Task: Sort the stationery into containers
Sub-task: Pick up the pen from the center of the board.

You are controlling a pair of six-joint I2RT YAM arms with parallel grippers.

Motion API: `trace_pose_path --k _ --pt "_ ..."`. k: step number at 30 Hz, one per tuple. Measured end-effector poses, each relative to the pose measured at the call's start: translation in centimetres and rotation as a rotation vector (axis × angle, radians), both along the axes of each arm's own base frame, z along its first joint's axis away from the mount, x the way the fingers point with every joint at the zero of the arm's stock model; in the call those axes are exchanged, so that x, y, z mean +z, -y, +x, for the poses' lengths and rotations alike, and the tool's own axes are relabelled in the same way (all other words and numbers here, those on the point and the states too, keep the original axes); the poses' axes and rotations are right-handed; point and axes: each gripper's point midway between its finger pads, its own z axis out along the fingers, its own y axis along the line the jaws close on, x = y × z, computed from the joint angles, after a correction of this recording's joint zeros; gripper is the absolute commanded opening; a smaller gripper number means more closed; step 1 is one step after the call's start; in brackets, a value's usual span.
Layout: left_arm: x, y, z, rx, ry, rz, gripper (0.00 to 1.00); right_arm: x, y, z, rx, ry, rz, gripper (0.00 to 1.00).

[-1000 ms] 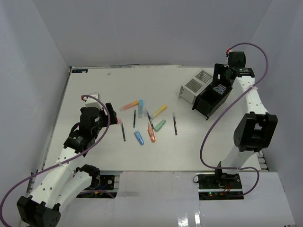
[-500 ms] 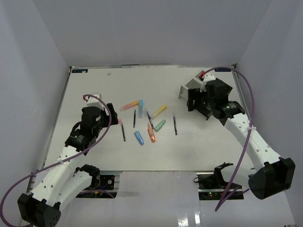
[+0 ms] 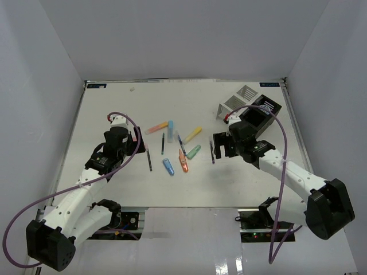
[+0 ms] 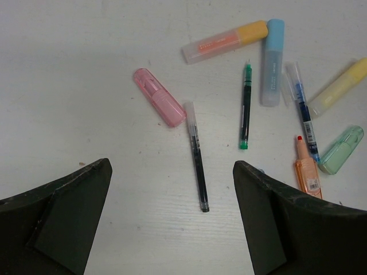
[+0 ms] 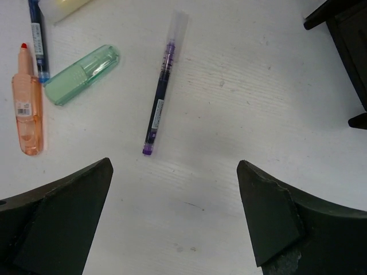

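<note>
The pen lies lower than my fingers, to the left in the top view. My right gripper will move that way next, onto the purple pen near its clear end (image 3: pixel 211 146) (image 5: pixel 170 50).
The stationery lies scattered mid-table: pastel markers such as a yellow one (image 3: pixel 193 134) and a green one (image 3: pixel 194 152), plus thin pens. My left gripper (image 3: pixel 137 141) hovers open at their left end; in its wrist view (image 4: pixel 172 166) a black pen (image 4: pixel 198 166) lies just ahead, between the jaws' line, with a pink marker (image 4: pixel 159 105) beyond. My right gripper (image 3: pixel 218 146) is open too (image 5: pixel 175 165), above bare table just short of a purple pen (image 5: pixel 162 86). The white container (image 3: pixel 238 100) and black container (image 3: pixel 261 112) stand at the back right.
An orange marker (image 5: pixel 27 112), a green marker (image 5: pixel 80 74) and a blue pen (image 5: pixel 37 40) lie left of the purple pen. The black container's corner (image 5: pixel 344 40) shows at upper right. A small pale round item (image 3: pixel 133 89) sits near the table's far edge.
My right arm has swung down and left from above the black container to the table beside the purple pen, its jaws open. The left gripper has edged slightly towards the pens.
</note>
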Motion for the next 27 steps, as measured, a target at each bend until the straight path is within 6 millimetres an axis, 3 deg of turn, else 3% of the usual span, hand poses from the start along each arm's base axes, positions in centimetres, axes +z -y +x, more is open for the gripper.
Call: trace_pose_path --k 8,20,27 --pt "-0.2 0.0 -0.1 -0.001 -0.008 0.001 0.98 -4.3 -1.5 1.0 -0.020 -0.089 -0.129 0.86" --pt "-0.1 0.0 -0.1 -0.001 -0.005 0.000 0.98 -5.4 -4.4 6.4 -0.085 -0.100 -0.220 0.66" --pt "0.2 0.0 -0.2 -0.004 0.004 -0.006 0.98 -7.6 -4.6 7.1 -0.103 -0.149 -0.270 0.59"
